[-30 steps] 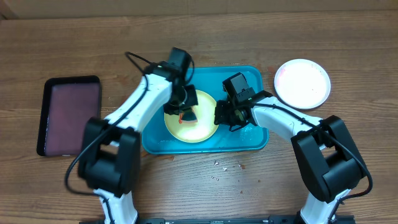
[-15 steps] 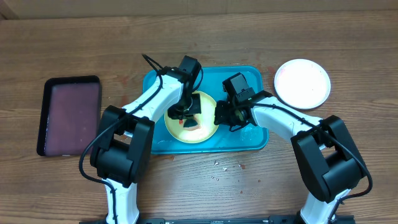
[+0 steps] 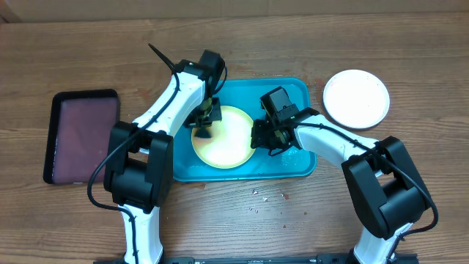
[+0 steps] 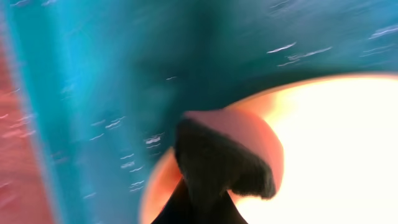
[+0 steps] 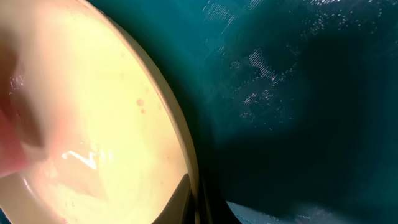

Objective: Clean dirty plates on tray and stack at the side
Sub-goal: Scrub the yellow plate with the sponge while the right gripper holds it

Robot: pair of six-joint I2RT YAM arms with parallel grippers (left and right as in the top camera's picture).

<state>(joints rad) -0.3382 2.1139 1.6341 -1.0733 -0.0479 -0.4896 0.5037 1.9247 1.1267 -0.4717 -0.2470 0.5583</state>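
Note:
I will next lift my left gripper off the plate, swing it over the black tray of murky liquid to its left in the overhead view and release the sponge.
The yellow-green plate lies in the turquoise tray. My left gripper is shut on a dark sponge with a pink-orange face and presses it on the plate's left rim; that view is blurred by motion. My right gripper is shut on the plate's right rim, which sits between its fingers in the right wrist view. The plate shows a few small red specks there. The white plate lies on the table to the right of the tray. The pale blue plate is not in view.
A smaller black tray with a dark reddish inside lies on the table at the left. A few small crumbs lie on the wood in front of the turquoise tray. The left arm's cable sticks up behind the tray.
My left gripper has swept the sponge from the plate's middle to its left rim. The reddish patch seen under it no longer shows. My right gripper has held still on the rim.

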